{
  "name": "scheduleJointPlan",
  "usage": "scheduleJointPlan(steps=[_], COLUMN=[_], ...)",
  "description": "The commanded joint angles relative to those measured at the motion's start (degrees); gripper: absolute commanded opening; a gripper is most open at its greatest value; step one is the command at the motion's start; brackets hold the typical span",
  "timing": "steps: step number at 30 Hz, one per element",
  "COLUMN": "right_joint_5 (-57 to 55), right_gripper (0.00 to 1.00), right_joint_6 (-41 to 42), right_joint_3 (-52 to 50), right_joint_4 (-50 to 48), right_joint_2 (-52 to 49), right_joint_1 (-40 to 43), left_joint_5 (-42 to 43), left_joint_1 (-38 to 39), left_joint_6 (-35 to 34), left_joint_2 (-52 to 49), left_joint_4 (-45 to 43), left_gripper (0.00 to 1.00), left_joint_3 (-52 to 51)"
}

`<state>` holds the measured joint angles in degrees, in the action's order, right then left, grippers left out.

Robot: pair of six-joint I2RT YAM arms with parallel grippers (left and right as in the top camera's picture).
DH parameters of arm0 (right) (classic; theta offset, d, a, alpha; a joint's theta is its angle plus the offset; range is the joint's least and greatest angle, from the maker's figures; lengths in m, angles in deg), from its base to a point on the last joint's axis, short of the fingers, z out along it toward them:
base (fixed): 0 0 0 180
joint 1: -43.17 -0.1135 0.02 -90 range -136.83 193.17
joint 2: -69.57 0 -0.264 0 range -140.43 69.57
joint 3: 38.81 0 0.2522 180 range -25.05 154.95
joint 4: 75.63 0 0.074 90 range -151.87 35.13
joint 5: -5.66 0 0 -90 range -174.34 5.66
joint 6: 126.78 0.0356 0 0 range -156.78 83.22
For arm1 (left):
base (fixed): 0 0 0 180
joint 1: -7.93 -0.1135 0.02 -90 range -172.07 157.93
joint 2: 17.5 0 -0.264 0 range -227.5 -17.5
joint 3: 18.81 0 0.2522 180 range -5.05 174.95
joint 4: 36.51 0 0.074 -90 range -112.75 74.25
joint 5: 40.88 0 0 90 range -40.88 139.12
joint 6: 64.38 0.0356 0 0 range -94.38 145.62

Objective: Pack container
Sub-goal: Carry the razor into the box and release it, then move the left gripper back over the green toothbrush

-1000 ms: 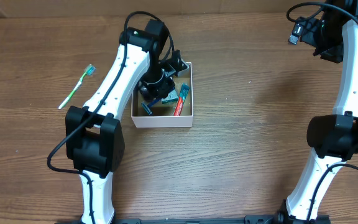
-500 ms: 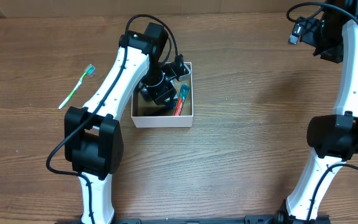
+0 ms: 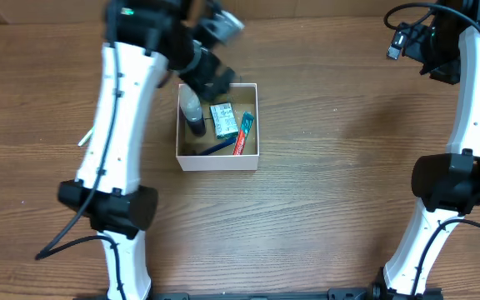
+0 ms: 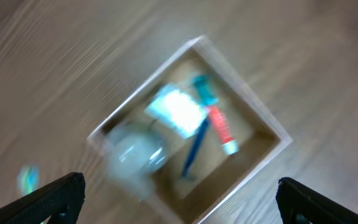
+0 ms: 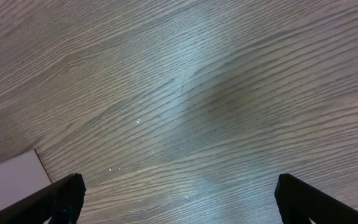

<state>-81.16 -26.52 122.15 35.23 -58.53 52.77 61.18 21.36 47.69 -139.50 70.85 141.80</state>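
Note:
My left gripper will move away from the container (image 3: 218, 158) and down onto the toothbrush handle (image 3: 86, 137), because the handle is below my gripper and to its left in the overhead view.
The container (image 3: 218, 158), a square white-walled box with a brown floor, sits left of the table's middle. Inside it lie a pale bottle (image 3: 192, 111), a green-and-white packet (image 3: 223, 119), a red and teal tube (image 3: 242, 134) and a blue stick-like item (image 3: 216, 148). My left gripper (image 3: 209, 77) hangs raised over the box's back-left corner. In the blurred left wrist view the gripper (image 4: 179, 205) is open and empty, with the container (image 4: 263, 118) below it. My right gripper (image 5: 179, 202) is open over bare wood at the far right (image 3: 407, 42).
A green-and-white toothbrush (image 3: 82, 137) lies on the table left of the box, mostly hidden by my left arm. A white corner (image 5: 11, 180) shows at the lower left of the right wrist view. The table is brown wood grain.
My left gripper has opened, left the blue stick-like item in the container and risen up and back out of the box. The right arm has not moved.

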Motion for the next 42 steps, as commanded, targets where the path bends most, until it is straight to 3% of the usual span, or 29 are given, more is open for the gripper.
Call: scheduleJointPlan(steps=[1,6,11,16,26,42], right_joint_5=[0.33,0.33,0.33,0.33,0.33,0.33], right_gripper=[1.00,1.00,1.00,1.00,1.00,1.00], right_joint_6=[-0.48,-0.48,-0.48,-0.48,-0.48,-0.48], right_joint_3=[0.07,0.07,0.07,0.07,0.07,0.07], right_joint_4=[-0.11,-0.11,-0.11,-0.11,-0.11,-0.11], right_joint_2=[1.77,1.77,1.77,1.77,1.77,1.77], right_joint_1=[0.00,0.00,0.00,0.00,0.00,0.00], left_joint_5=[-4.83,2.95,4.07,2.43,-2.05,-1.44], left_joint_1=[-10.86,-23.54,-29.33,-30.29,-30.42,-32.26], left_joint_6=[-10.84,-8.76,-8.76,-7.34,-4.98,-5.18], left_joint_2=[0.20,0.20,0.17,0.17,-0.20,-10.49], left_joint_4=[0.33,-3.45,-13.66,-23.47,-35.06,-34.51], left_gripper=[1.00,1.00,1.00,1.00,1.00,1.00], left_joint_3=[-0.63,-7.80,-21.40,-32.33,-40.15,-40.83])
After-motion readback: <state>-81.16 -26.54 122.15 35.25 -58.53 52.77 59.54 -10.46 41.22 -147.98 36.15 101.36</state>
